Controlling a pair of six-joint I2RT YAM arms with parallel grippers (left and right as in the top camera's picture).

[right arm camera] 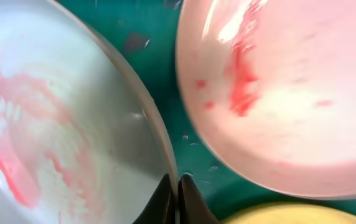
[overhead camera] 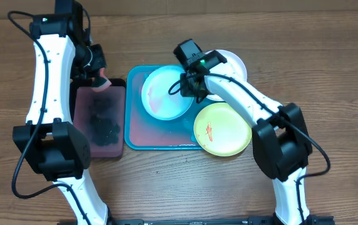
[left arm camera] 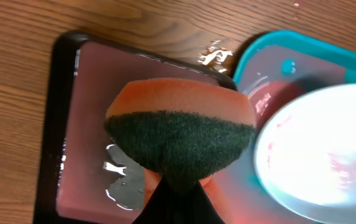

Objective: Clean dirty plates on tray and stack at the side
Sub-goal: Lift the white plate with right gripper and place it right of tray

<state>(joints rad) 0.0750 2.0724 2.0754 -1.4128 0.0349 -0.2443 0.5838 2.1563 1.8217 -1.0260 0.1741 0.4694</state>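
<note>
My right gripper lifts next, crosses over to the right in the overhead view, lowers and releases on the bare wood past the white plate.
The teal tray [overhead camera: 135,136] lies mid-table. The light blue plate [overhead camera: 165,92], smeared pink, sits in it. My right gripper [overhead camera: 189,87] is shut on its right rim; in the right wrist view the fingertips [right arm camera: 177,186] pinch the rim of this plate [right arm camera: 53,124]. The white plate [overhead camera: 236,62], with a red smear [right arm camera: 243,87], lies at the tray's far right corner, partly under my right arm. The yellow-green plate [overhead camera: 223,129], with a red smear, overlaps the tray's near right corner. My left gripper [overhead camera: 96,72] is shut on an orange and green sponge [left arm camera: 181,134] above the black tray.
A smaller black tray [overhead camera: 101,119] holding pinkish liquid and a dark patch lies just left of the teal tray, and also shows in the left wrist view [left arm camera: 63,124]. Water drops sit on the wood between the trays [left arm camera: 215,57]. Bare wooden table surrounds everything.
</note>
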